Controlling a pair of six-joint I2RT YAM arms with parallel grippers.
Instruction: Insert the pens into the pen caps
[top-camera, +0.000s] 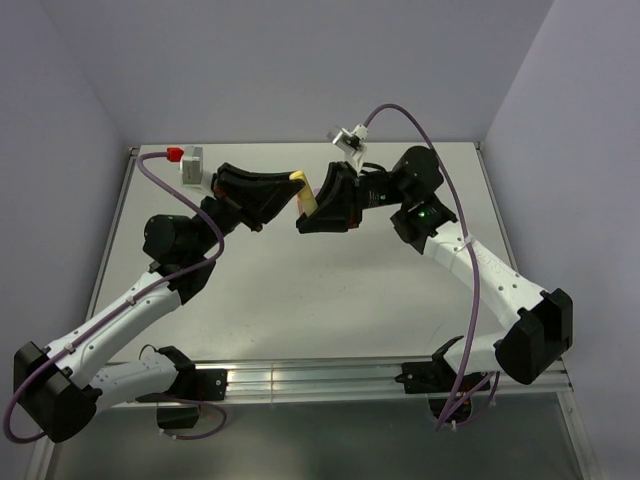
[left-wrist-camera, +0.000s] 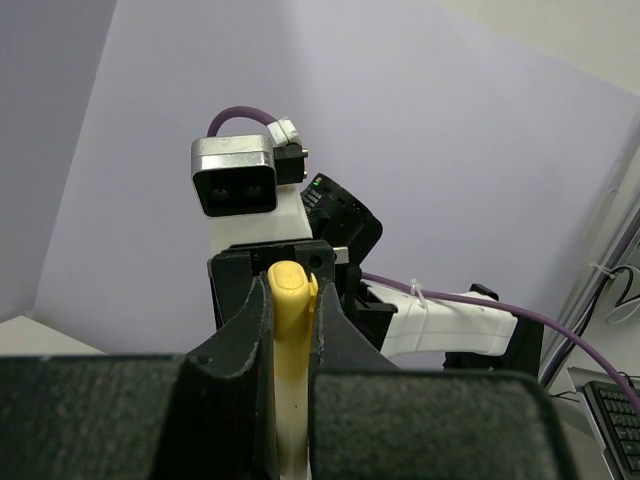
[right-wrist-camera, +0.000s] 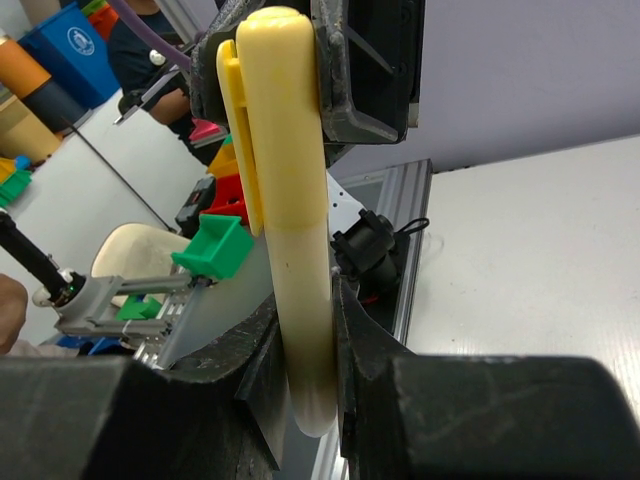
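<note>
Next I need to lower my left gripper, tilting its fingers downward, to the white tabletop below and release the capped pen, since the cap sits over the pen's upper end.
One pale yellow pen (top-camera: 303, 196) hangs in the air above the back middle of the table, held by both grippers at once. A yellow pen cap (right-wrist-camera: 270, 120) with a clip sits over its upper end, and a seam shows where the cap meets the body (right-wrist-camera: 305, 330). My left gripper (top-camera: 288, 195) is shut on the cap end (left-wrist-camera: 290, 300); in the left wrist view the left gripper (left-wrist-camera: 290, 320) has the cap pinched between its tips. My right gripper (top-camera: 314, 207) is shut on the pen's lower body, which the right wrist view shows pinched in the right gripper (right-wrist-camera: 308, 345).
The white table (top-camera: 330, 300) lies well below the held pen. A grey box with a red end (top-camera: 185, 160) is the wrist camera on my left gripper. Purple cables (top-camera: 430, 150) arch over the right arm. An aluminium rail (top-camera: 320, 380) runs along the front edge.
</note>
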